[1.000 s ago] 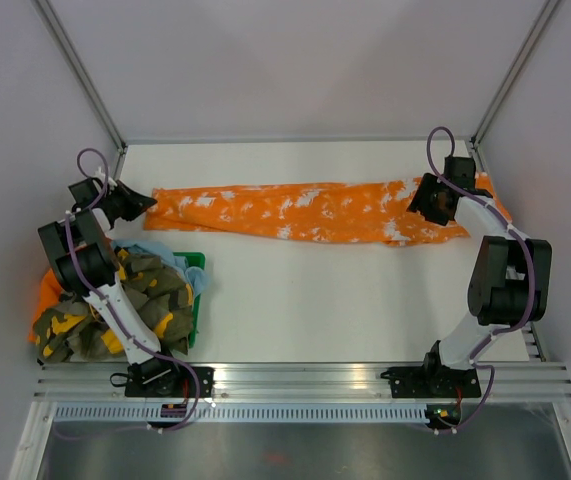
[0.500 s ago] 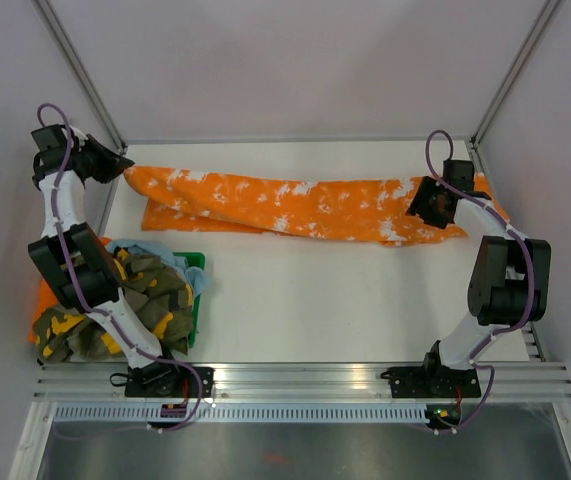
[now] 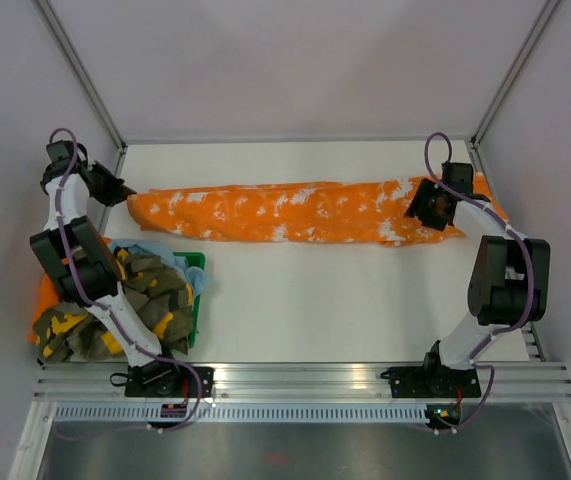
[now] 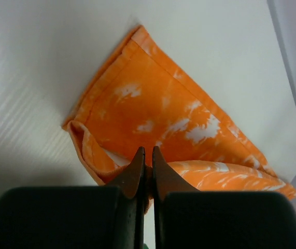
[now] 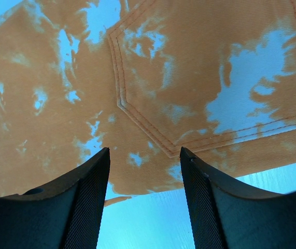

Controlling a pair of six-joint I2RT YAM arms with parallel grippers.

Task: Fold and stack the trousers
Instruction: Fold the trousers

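Observation:
I will next carry the pinched cloth outward with my left gripper toward the lower trouser layer's far corner (image 3: 152, 190) (image 4: 139, 33), which is still bare. Then I will let go of the trousers' end.
Orange trousers with white blotches (image 3: 295, 211) lie stretched across the far part of the table, left to right. My left gripper (image 3: 122, 191) is shut on the trousers' left end (image 4: 137, 119), with cloth pinched between its fingers (image 4: 133, 174). My right gripper (image 3: 427, 206) is open and hovers low over the trousers' right end (image 5: 153, 78), near a stitched pocket seam. Nothing is between its fingers (image 5: 88, 181).
A green basket (image 3: 194, 298) at the near left holds a heap of camouflage and blue clothes (image 3: 135, 300). More orange cloth (image 3: 45, 295) hangs at its left side. Frame posts stand at the table's far corners.
My left gripper has pulled the trousers' left end out to the left, up, and now holds it above the table. The trousers now lie straighter. The right gripper has barely moved.

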